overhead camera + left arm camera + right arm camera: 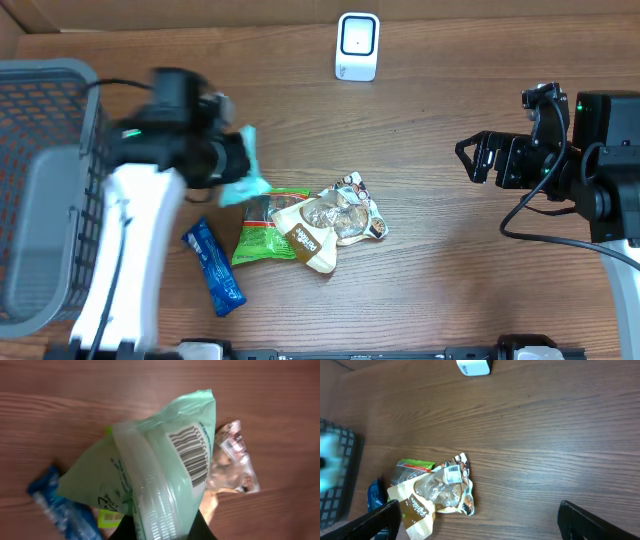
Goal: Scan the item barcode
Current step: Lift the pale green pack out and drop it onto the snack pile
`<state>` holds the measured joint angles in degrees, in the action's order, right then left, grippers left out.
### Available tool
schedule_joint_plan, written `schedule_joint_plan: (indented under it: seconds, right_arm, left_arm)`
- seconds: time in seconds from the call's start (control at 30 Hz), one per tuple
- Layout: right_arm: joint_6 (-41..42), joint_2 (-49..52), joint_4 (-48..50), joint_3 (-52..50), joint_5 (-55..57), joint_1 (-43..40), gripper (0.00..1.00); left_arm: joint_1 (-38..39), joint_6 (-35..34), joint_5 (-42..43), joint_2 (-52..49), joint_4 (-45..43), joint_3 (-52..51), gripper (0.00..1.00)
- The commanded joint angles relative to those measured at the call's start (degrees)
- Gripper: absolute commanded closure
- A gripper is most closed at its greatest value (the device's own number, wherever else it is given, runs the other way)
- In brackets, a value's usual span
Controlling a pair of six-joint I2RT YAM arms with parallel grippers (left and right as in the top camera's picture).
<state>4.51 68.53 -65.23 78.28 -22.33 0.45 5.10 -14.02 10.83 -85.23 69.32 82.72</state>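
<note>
Next I will carry the hanging bag in my left gripper over to the loose pile's middle [300,213], below and right in the overhead view, then lower and release it.
My left gripper [162,532] is shut on a mint-green plastic bag [165,460], held above the table. The bag's barcode [192,455] faces the left wrist camera. From overhead the left gripper [232,160] is blurred, with the green bag [246,186] hanging at its right side. The white scanner [357,46] stands at the back centre of the table, apart from the bag. My right gripper [472,158] hovers at the right, open with nothing between its fingers. In the right wrist view the right gripper [480,525] shows its fingers spread wide over bare wood.
A blue packet [213,266], a green packet [262,235] and brown-and-clear snack bags [330,225] lie in a loose pile mid-table. A grey basket [40,200] stands at the left edge.
</note>
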Motion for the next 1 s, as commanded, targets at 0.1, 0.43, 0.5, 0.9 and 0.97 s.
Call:
schedule_joint_plan:
  seconds: [0.1,0.43,0.5,0.9,0.97]
  right_arm:
    - [0.13,-0.13,-0.13,1.62,-0.50,-0.15,0.00]
    - [0.13,-0.02,-0.09,1.60,-0.50,-0.15,0.00]
    - [0.13,0.07,-0.07,1.60,-0.50,-0.15,0.00]
    - [0.15,1.81,-1.05,1.60,-0.66,-0.15,0.00]
    - [0.17,2.43,-0.76,1.60,-2.29,-0.15,0.00]
  left_arm:
    - [8.87,-5.86,-3.76,-8.15,-6.84,-9.22,0.96]
    - [16.48,-6.71,-3.78,-14.23,-9.49,-9.77,0.89]
    - [16.81,-6.75,-3.78,-14.23,-9.77,-9.77,0.81]
    - [16.52,-7.96,-3.76,-14.25,-10.14,-9.75,0.62]
    - [15.89,-9.14,-3.76,-14.23,-10.93,-9.49,0.66]
